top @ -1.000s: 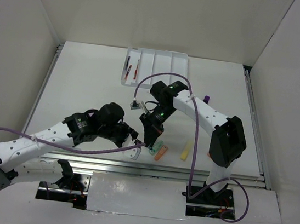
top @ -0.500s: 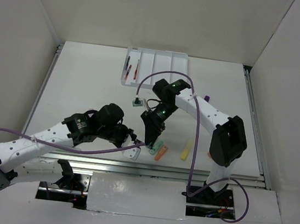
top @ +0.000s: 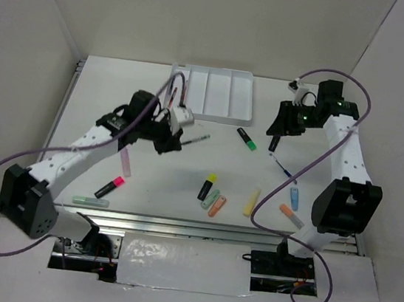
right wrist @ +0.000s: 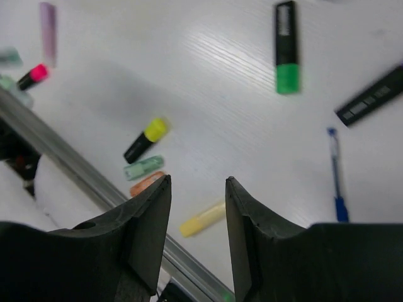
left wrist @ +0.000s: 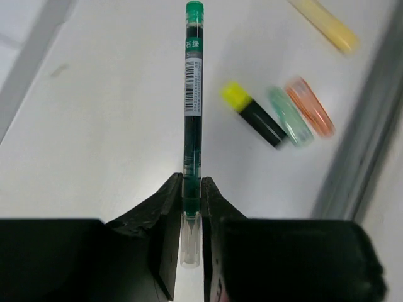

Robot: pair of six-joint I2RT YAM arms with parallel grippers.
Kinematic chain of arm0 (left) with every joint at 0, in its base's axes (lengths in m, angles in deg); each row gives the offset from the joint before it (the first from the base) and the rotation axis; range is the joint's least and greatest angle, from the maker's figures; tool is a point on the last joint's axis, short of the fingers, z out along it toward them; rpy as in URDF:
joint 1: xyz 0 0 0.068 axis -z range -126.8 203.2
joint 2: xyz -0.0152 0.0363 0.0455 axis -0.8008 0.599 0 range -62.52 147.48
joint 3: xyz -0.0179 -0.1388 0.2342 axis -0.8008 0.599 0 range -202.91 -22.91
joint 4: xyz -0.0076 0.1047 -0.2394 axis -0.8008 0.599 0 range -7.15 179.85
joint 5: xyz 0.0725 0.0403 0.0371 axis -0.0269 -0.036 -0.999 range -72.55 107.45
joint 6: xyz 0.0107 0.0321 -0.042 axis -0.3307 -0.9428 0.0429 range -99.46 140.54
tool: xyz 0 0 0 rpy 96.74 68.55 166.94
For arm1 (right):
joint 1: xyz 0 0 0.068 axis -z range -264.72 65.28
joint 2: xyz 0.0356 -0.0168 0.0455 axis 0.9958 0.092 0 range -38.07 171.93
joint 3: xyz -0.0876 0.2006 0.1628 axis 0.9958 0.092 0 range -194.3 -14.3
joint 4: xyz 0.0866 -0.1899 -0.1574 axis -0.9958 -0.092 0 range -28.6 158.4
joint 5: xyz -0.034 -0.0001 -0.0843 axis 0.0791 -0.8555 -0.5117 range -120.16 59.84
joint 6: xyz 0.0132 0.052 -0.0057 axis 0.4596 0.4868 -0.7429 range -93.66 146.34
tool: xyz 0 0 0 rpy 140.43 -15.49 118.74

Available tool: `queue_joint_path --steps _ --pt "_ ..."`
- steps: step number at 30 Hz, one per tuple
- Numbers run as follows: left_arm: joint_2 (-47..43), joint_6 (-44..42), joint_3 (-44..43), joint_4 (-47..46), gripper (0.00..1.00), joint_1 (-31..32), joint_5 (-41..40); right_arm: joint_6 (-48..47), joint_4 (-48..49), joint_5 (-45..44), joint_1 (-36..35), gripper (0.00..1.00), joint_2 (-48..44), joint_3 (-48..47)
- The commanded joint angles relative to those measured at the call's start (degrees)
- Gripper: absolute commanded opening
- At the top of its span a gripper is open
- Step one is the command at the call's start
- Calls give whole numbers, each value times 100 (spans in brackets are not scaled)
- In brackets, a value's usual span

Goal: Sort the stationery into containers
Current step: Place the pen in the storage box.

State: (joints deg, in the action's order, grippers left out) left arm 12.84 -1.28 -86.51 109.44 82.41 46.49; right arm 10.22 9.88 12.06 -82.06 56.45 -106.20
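Note:
The robot's left gripper next needs to move outward, turn the green pen [top: 198, 137] lengthwise over the tray's section with the red pens, go down and release, because pens already lie there.
My left gripper [top: 182, 140] [left wrist: 192, 184] is shut on a thin green pen [left wrist: 192, 107] [top: 198, 137]. It holds the pen above the table, just in front of the white four-compartment tray [top: 214, 112]. My right gripper [top: 276, 129] [right wrist: 198, 182] hangs open and empty over the right back of the table. Below it lie a green-capped highlighter [right wrist: 286, 49] [top: 247, 139], a blue pen [right wrist: 337, 184] [top: 283, 166] and a dark pen [right wrist: 373, 97].
Loose on the table are a yellow-capped highlighter [top: 207, 187], a green marker [top: 210, 198], an orange marker [top: 216, 207] and a yellow marker [top: 252, 201]. At left lie a pink marker [top: 124, 162], a pink-capped highlighter [top: 110, 186] and a green marker [top: 91, 201]. A blue marker [top: 294, 199] lies right.
Both grippers have left the front centre by the green and orange markers. The left one is now near the tray with a green pen. The right one has swung back right and opened.

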Motion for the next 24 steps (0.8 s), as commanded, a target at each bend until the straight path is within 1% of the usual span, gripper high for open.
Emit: queue_joint_path --steps 1,2,3,4,5,6,7,8,10,14,17,21,24 --pt "821 2398 -854 -943 0 -933 191 311 728 -915 295 47 -601 382" --pt "1380 2672 -1422 -980 0 -1091 120 329 746 -995 384 47 -715 592" --pt "1664 3171 -1724 -1024 0 -1328 7 320 754 -1040 446 46 -750 690" --pt "1928 3437 -2031 -1024 0 -1383 -464 311 789 -1101 490 46 -873 813" --pt "2435 3761 -2713 -876 0 -1470 -626 302 816 -1189 577 46 -952 1049" --pt "2684 3860 -3007 -866 0 -1497 -732 294 851 -1207 622 46 -1014 1173" --pt "2878 3983 -3219 -944 0 -1515 -1029 285 903 -1216 648 46 -1128 1296" --pt "3254 4149 -3638 -1023 0 -1515 -1145 285 939 -1225 701 46 -1190 1515" --pt "3817 4274 -4184 -1138 0 -1541 -1364 302 1027 -1286 754 46 -1313 1744" --pt "4575 4713 -4811 -1366 0 -1638 -1752 267 1088 -1706 815 46 -1445 2017" --pt "4962 4889 -4952 -1655 0 -1734 -2006 224 1159 -2023 842 46 -1577 2185" --pt "5454 4907 -5101 -1842 0 -1787 -2253 153 1150 -2226 886 46 -1630 2264" --pt "5709 4907 -5198 -1859 4 -1787 -2455 162 1150 -2270 912 45 -1603 2343"
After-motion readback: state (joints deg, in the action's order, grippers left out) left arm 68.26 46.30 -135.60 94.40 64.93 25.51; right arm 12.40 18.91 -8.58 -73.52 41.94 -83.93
